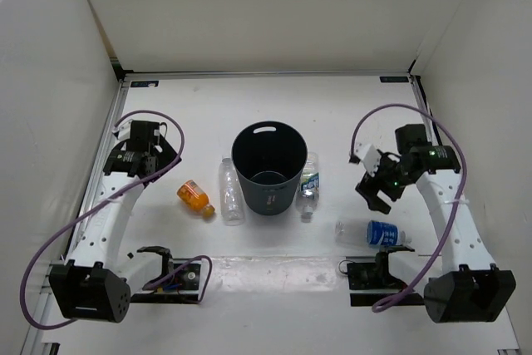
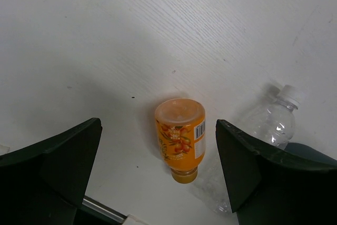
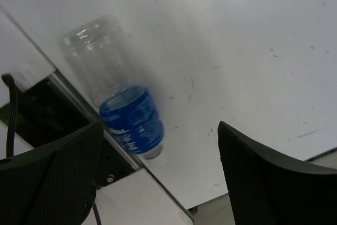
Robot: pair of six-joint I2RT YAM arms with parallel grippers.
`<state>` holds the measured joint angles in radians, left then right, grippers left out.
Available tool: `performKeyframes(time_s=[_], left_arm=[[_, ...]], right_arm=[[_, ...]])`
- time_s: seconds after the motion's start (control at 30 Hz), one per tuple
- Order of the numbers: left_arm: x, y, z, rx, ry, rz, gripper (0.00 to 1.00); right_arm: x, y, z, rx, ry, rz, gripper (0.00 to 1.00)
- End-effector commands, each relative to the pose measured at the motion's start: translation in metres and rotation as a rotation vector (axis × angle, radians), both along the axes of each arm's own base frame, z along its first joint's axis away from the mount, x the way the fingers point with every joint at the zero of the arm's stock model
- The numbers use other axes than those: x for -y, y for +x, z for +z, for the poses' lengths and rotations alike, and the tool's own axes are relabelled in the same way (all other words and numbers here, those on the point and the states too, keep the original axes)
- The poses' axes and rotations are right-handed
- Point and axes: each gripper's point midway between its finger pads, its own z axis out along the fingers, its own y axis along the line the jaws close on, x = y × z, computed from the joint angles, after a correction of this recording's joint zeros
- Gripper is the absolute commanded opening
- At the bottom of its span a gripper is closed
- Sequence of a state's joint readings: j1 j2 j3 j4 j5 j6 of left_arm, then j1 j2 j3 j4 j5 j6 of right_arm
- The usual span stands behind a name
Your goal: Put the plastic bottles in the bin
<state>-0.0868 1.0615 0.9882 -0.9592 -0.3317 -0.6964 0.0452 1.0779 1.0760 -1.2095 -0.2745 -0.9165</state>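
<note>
Next, my right gripper moves down and back onto the clear half of the blue-labelled bottle (image 1: pixel 376 233), since it still lies on the tabletop outside the bin (image 1: pixel 268 168).
The dark bin (image 1: pixel 268 168) stands upright mid-table. The stubby orange bottle (image 1: pixel 194 197) lies left of it, also in the left wrist view (image 2: pixel 180 138). The long clear bottle (image 1: pixel 230 191) lies against the bin's left side and shows in the left wrist view (image 2: pixel 274 122). The green-white labelled bottle (image 1: pixel 309 185) lies at the bin's right. The blue-labelled bottle (image 1: pixel 376 233) lies near the front right, also in the right wrist view (image 3: pixel 124 114). My left gripper (image 1: pixel 155 164) is open above and left of the orange bottle. My right gripper (image 1: pixel 378 191) is open above the blue-labelled bottle.
White walls enclose the table on three sides. Black base plates (image 1: pixel 170 276) with cables sit at the near edge beside both arm bases. A metal rail and dark fixture (image 3: pixel 47 114) lie just beside the blue-labelled bottle.
</note>
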Motion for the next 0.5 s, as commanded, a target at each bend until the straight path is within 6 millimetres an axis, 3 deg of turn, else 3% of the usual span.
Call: performKeyframes(time_s=[0.0,0.17,0.47], left_arm=[[0.004,0.005,-0.006,-0.01,-0.016,-0.014,1.0],[0.005,0.006,-0.009,-0.029,-0.017,-0.024,1.0],[0.007,0.006,-0.014,-0.058,-0.027,-0.027,1.0]], right_arm=[[-0.005,-0.034,-0.016,-0.057,-0.038,0.236,0.9],[-0.008,-0.058,-0.038,-0.106,-0.05,0.37,0.9],[-0.025,-0.053,-0.065,-0.092,-0.131,0.529,0.9]])
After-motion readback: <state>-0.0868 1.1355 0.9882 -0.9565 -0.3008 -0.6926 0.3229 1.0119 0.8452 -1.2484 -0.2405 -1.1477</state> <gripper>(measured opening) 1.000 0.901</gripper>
